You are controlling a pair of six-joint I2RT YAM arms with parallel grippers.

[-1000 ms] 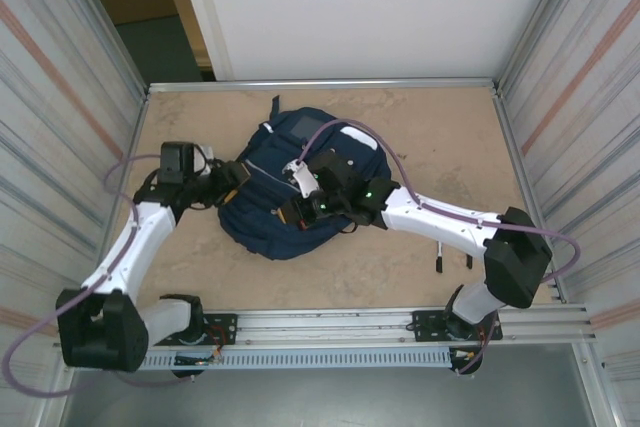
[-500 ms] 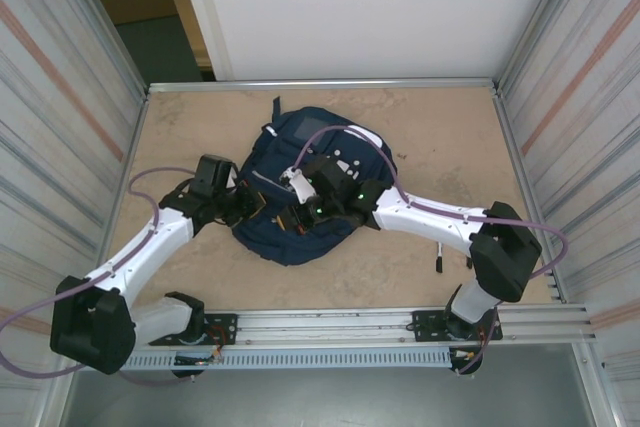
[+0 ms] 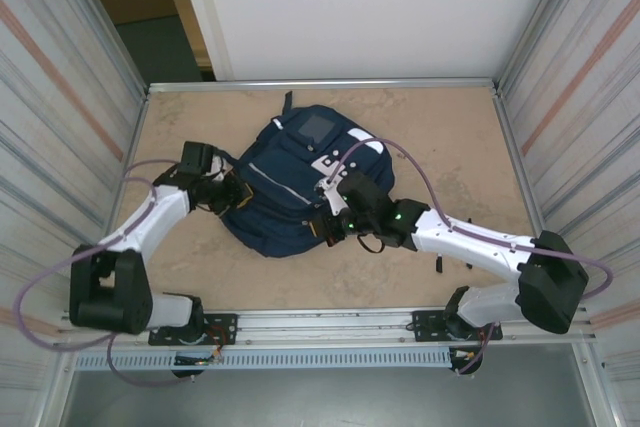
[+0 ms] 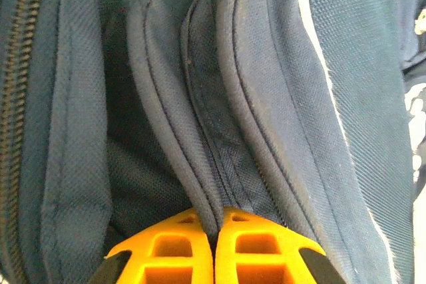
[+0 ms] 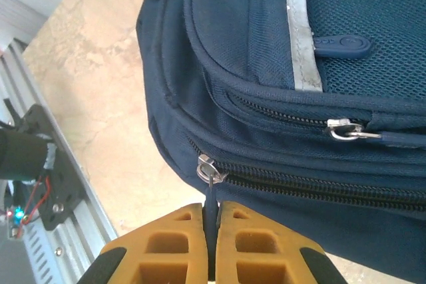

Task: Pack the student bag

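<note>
The zip's remaining short end (image 5: 191,142) lies beside the zip's tab in the direction of my left gripper, so my right gripper will next pull the tab that way along the bag's near edge and let go of it.
The student bag (image 3: 290,172), navy blue with a grey square patch and thin white stripes, lies flat in the middle of the table. My left gripper (image 3: 236,193) presses against its left side and is shut on a piped fabric fold of the bag (image 4: 206,191). My right gripper (image 3: 325,227) sits at the bag's near right edge, shut on the dark pull tab (image 5: 210,207) of a metal zipper slider (image 5: 209,169). A second slider (image 5: 346,130) rests on the zip row above it. The bag's (image 5: 279,64) inside is hidden.
A small dark pen-like object (image 3: 438,263) lies on the table beside the right arm. Metal walls close in the table left and right, and a rail (image 3: 330,322) runs along the near edge. Bare tabletop (image 3: 450,137) lies right of the bag.
My left gripper closed on the bag's fabric fold at its left side. The right gripper, still shut on the pull tab, moved toward the near right, and the bag shifted and turned slightly.
</note>
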